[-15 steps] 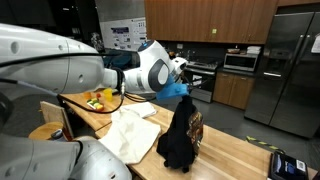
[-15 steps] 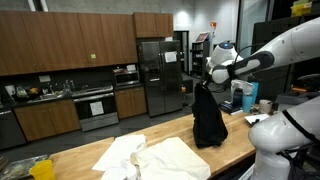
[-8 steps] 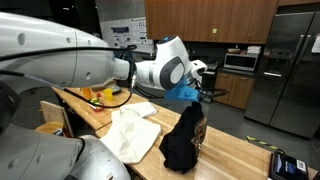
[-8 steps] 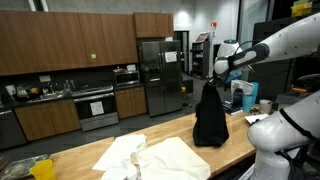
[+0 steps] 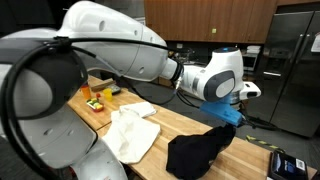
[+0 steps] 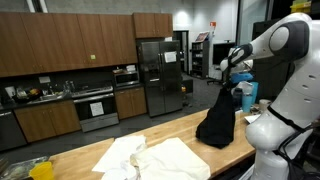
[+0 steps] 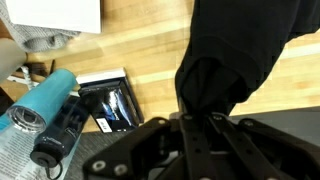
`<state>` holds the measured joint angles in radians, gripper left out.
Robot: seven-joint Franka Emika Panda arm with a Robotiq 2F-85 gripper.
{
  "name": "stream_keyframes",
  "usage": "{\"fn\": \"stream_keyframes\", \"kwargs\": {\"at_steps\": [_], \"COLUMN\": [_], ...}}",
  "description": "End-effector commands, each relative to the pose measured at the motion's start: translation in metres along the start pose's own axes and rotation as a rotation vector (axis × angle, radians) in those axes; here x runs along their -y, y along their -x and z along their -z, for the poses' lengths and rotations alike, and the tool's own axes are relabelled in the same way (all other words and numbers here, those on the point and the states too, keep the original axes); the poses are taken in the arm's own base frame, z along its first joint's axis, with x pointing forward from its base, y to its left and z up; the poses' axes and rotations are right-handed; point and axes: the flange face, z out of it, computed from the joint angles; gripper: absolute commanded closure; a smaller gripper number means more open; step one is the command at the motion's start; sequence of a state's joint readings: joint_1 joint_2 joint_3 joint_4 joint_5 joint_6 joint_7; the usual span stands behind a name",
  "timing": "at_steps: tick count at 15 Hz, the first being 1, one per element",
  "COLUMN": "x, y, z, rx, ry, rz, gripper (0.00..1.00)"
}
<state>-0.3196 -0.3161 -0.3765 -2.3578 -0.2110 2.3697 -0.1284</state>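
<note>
My gripper should next go down to the bare counter below it, beside the black garment, and let go of the garment's top edge there, because the garment's lower part already hangs over the counter.
A black garment (image 5: 200,152) hangs from my gripper (image 5: 233,111), which is shut on its top edge. Its lower part drapes on the wooden counter (image 5: 170,122) in both exterior views; the black garment (image 6: 220,120) stretches up to the gripper (image 6: 238,80) near the counter's end. In the wrist view the fingers (image 7: 190,135) pinch a fold of the black cloth (image 7: 235,55), with the gripper (image 7: 198,118) above the counter.
A white cloth (image 5: 128,130) lies spread on the counter, seen also as the white cloth (image 6: 150,157). A tray of fruit (image 5: 97,99) sits at the far end. A teal bottle (image 7: 40,100), a black device (image 7: 110,100) and a black object (image 5: 285,165) lie near the counter edge.
The arm has swung sideways along the counter toward its end, dragging the black garment; the garment now slants and drapes lower instead of hanging upright. The gripper stays shut.
</note>
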Motion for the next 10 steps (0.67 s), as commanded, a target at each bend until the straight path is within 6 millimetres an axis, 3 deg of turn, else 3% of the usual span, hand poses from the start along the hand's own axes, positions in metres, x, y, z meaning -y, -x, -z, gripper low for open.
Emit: {"fn": "stream_keyframes", "kwargs": {"at_steps": [1, 3, 4, 6, 10], "x": [-0.001, 0.0, 0.001, -0.001, -0.058], "y": [-0.004, -0.009, -0.009, -0.016, -0.032], "z": [-0.005, -0.007, -0.006, -0.025, -0.089], "rx": [0.012, 0.016, 0.014, 0.095, 0.26], "ry": [0.005, 0.01, 0.01, -0.004, -0.017], "rz": [-0.004, -0.006, -0.007, -0.078, -0.235], "gripper": [0.92, 0.92, 0.98, 0.98, 0.98]}}
